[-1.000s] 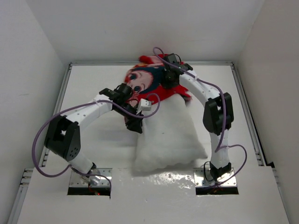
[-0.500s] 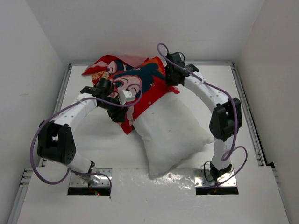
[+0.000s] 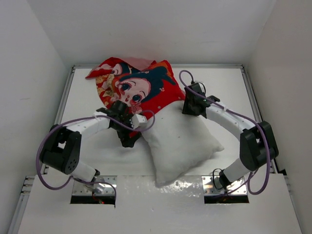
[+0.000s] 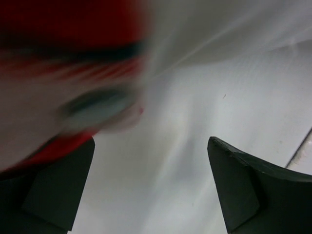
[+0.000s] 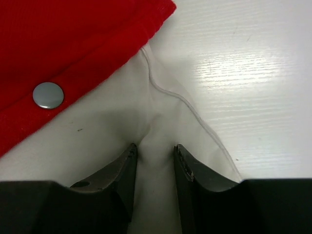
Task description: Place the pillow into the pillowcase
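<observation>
My left gripper moves outward onto the pillowcase's hem by the snap [image 4: 100, 106] next and closes, since the hem is beside its open fingers, bare table between them.
The red pillowcase [image 3: 131, 87] with a cartoon face lies at the back of the table, and its near edge overlaps the far end of the white pillow [image 3: 180, 141]. My left gripper [image 3: 127, 140] hangs wide open beside the pillow's left corner. In its wrist view the left gripper [image 4: 151, 141] holds nothing over bare table, with the pillowcase [image 4: 58, 29] a blur at upper left. My right gripper [image 3: 192, 105] rests on the pillow's far right corner. There the right gripper [image 5: 155, 148] is narrowly open, pillow [image 5: 112, 112] fabric bulging between its fingers, below the pillowcase [image 5: 73, 39] hem.
White walls close in the table [image 3: 87, 146] on three sides, with metal rails along its left edge [image 3: 61, 112] and right edge [image 3: 256, 112]. Purple cables loop off both arms. A metal snap [image 5: 48, 95] sits on the pillowcase hem.
The pillowcase has swung left and settled flat over the pillow's far end. Both arms have drawn back toward me. The left gripper has let go and opened wide; the right has parted.
</observation>
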Robot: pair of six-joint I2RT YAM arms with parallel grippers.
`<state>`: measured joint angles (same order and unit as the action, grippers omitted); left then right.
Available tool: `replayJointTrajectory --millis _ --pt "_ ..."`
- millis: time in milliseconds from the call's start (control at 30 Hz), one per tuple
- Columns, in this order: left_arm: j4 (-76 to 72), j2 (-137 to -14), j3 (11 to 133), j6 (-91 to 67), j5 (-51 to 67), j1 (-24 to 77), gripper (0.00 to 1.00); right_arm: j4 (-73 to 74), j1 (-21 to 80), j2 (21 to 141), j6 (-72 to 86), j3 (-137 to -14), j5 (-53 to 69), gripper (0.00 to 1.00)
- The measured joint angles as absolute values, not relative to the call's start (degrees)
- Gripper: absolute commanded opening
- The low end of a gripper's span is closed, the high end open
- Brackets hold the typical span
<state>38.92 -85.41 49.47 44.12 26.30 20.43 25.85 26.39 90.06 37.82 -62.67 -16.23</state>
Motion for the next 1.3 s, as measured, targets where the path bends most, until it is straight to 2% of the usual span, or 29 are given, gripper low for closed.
replayJointTrajectory --millis 100,267,333,433,467,500,567,633,667,700,767,900,1000,1033,1133,1233,1300 --pt "33.2 -85.8 46.3 43.6 23.4 24.3 1.0 21.7 26.3 88.7 40.9 -58.4 -16.0 0.36" --pt "23.4 -89.3 45.7 40.1 19.7 24.7 0.99 18.4 26.3 86.1 43.9 -55.2 -16.1 0.36" --pt "19.4 -90.2 44.8 38.1 18.4 24.8 0.93 17.6 26.3 84.8 44.5 -54.0 -16.3 0.36" --pt "14.0 -90.5 43.2 35.4 16.3 25.0 0.57 16.5 26.3 83.2 45.1 -52.2 -16.7 0.36" --pt "12.6 -90.6 42.9 34.7 15.9 25.0 0.18 16.3 26.3 82.9 45.3 -51.7 -16.9 0.36" --pt "10.8 -90.8 42.6 33.8 15.4 25.0 0.0 16.1 26.3 82.9 45.4 -51.5 -17.0 0.36" --pt "7.6 -91.1 42.2 33.1 14.2 25.0 0.0 15.6 26.3 83.0 45.5 -51.2 -17.0 0.35" --pt "6.3 -91.2 41.8 32.7 13.8 24.9 0.0 15.2 26.3 83.0 45.5 -51.0 -16.8 0.3" --pt "6.2 -91.1 41.7 32.7 13.7 24.7 0.0 14.9 26.3 83.0 45.5 -50.7 -16.6 0.27" --pt "6.2 -91.1 41.6 32.8 13.8 24.2 0.0 14.6 26.3 83.0 45.6 -50.4 -16.4 0.2" --pt "6.6 -91.0 41.7 33.5 14.9 21.9 0.0 13.5 26.7 82.8 46.1 -49.4 -15.9 0.15" --pt "9.8 -90.4 42.8 36.3 18.0 11.1 0.0 13.6 31.5 80.8 47.3 -47.5 -15.4 0.14" --pt "13.1 -90.2 45.2 38.5 17.8 6.1 0.0 16.1 35.8 79.7 48.1 -47.7 -14.1 0.22" --pt "14.2 -90.1 46.0 39.0 17.6 5.6 0.0 17.7 36.6 79.0 48.0 -47.9 -13.4 0.31" --pt "17.9 -90.5 49.0 40.2 17.1 5.5 0.0 22.3 35.3 76.5 46.3 -50.4 -13.8 0.48" --pt "20.1 -91.9 52.2 40.3 17.2 5.1 0.0 25.2 30.7 74.9 43.5 -55.2 -13.6 0.56" --pt "21.0 -92.8 53.6 40.2 17.2 4.6 0.0 24.5 26.7 74.2 42.1 -56.7 -12.9 0.56"
